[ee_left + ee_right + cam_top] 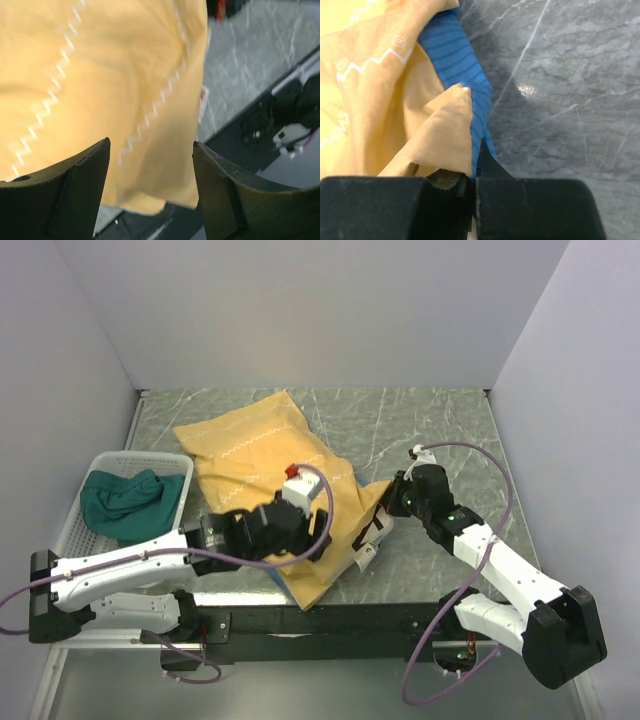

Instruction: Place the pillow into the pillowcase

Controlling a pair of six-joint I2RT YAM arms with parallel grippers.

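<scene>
Next, my left gripper moves back and down toward the black bar onto the pillowcase's front corner (307,596) (167,192). My right gripper already holds the other end of the pillowcase's opening.
The pillowcase (255,455) lies mustard-yellow face up across the table, bulging, with a blue edge at its front corner. A small white part of the pillow (371,540) with a tag peeks out at the case's right side; the rest is hidden. My left gripper (312,530) hovers open over the case's front part; in the left wrist view (150,150) yellow cloth (110,75) with white zigzag print lies beyond the jaws, not gripped. My right gripper (396,502) is shut on the case's right edge; the right wrist view (474,175) shows yellow and blue cloth (455,65) pinched.
A white plastic basket (80,502) at the left holds a dark teal-green cloth (130,502). The grey marble tabletop (430,430) shows bare behind and to the right. A black rail (330,622) runs along the near table edge. White walls enclose the table.
</scene>
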